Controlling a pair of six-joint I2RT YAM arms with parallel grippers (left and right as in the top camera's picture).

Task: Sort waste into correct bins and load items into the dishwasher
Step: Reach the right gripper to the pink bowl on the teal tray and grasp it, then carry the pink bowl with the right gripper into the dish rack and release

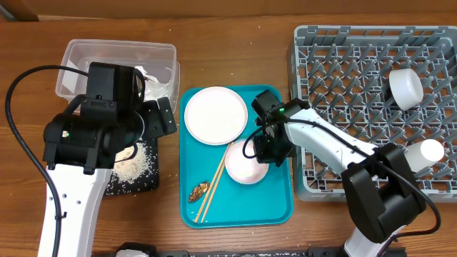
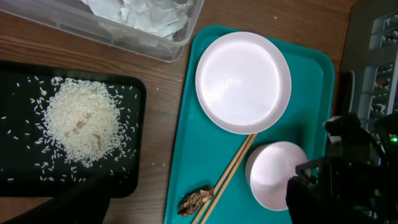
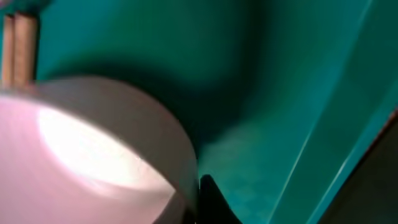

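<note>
My right gripper will lift the pinkish-white bowl outward and then lower it into the empty dishwasher pegs (image 1: 363, 71) beside the pale bowl, because they are to the right of my right gripper in the overhead view.
The pinkish-white bowl (image 1: 245, 165) (image 2: 273, 174) hangs tilted just above the teal tray, and my right gripper (image 1: 265, 153) (image 3: 198, 199) is shut on its right rim. In the right wrist view one dark finger presses the bowl's (image 3: 93, 143) outer wall. The white plate (image 1: 215, 115) (image 2: 243, 81) lies at the tray's far end. A brown food scrap (image 1: 198, 191) (image 2: 195, 201) rests near the tray's front left. Rice (image 1: 132, 160) (image 2: 81, 121) is heaped on the black tray (image 1: 146, 182) (image 2: 18, 81). My left gripper (image 1: 163, 118) hovers open beside the clear tub (image 1: 118, 53), which holds crumpled wrapping (image 2: 143, 12).
The teal tray (image 1: 271, 207) also holds chopsticks (image 1: 214, 187) (image 2: 230, 171) lying diagonally between scrap and bowl. The grey dish rack (image 1: 343, 71) stands at the right, with a pale bowl (image 1: 405, 87) and a small white cup (image 1: 428, 151) in it.
</note>
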